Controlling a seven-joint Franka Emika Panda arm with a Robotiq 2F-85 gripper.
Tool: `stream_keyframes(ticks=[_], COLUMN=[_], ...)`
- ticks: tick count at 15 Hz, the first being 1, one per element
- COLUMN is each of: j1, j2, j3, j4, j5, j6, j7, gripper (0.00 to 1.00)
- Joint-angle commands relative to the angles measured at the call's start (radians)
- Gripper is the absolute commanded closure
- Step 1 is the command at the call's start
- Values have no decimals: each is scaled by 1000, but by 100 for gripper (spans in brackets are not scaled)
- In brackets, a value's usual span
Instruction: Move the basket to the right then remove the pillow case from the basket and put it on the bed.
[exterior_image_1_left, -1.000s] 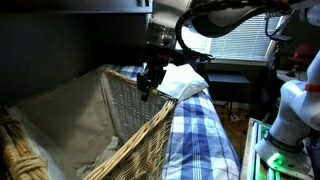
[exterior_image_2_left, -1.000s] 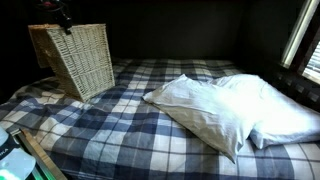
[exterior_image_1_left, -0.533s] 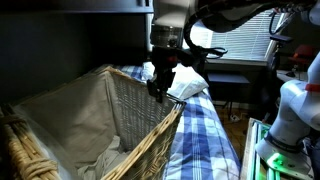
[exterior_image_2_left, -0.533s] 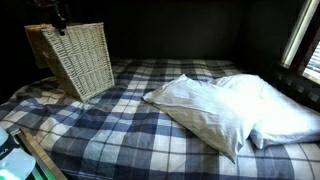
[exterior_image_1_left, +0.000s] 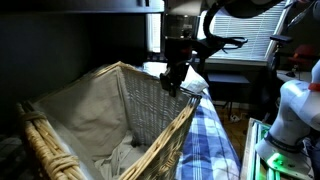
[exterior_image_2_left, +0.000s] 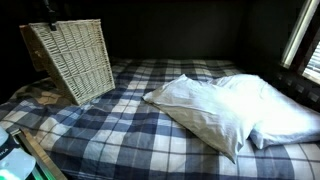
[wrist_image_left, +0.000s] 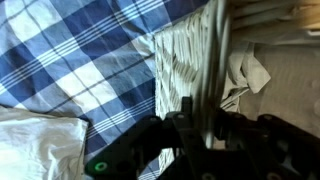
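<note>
My gripper should next pull the basket's rim back toward the arm's base, over the bed's open plaid strip (exterior_image_1_left: 209, 142), and release it there, since the basket still leans tilted.
The tan wicker basket (exterior_image_1_left: 130, 120) stands tilted on the bed (exterior_image_1_left: 215, 140), its pale lining facing the camera. In the other exterior view the basket (exterior_image_2_left: 70, 58) leans at the far left of the plaid bed (exterior_image_2_left: 120, 135). My gripper (exterior_image_1_left: 175, 80) is shut on the basket's far rim. In the wrist view the gripper (wrist_image_left: 203, 115) straddles the basket wall (wrist_image_left: 185, 60), one finger on each side. A crumpled pale cloth (wrist_image_left: 250, 75) lies inside the basket, and the cloth (exterior_image_1_left: 112, 155) also shows at its bottom in an exterior view.
A large white pillow (exterior_image_2_left: 230, 110) lies on the plaid sheet on the half of the bed away from the basket, and the pillow (wrist_image_left: 35, 145) shows in the wrist view too. A dark bunk frame (exterior_image_1_left: 80, 5) runs overhead. A window with blinds (exterior_image_1_left: 245, 35) is behind the arm.
The jaws have closed on the basket's rim. Gripper and basket have shifted together, rightwards in the view with the arm, and the basket tilts further.
</note>
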Motion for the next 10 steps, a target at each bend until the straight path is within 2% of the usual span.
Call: stream_keyframes(ticks=[1, 5, 10], j1=[-21, -49, -99], j2=[-205, -381, -608], j3=[-7, -41, -127], j4=[-88, -227, -464], j5=[19, -15, -93], j6=[-126, -158, -71], j7=[22, -73, -310], gripper=[95, 95, 95])
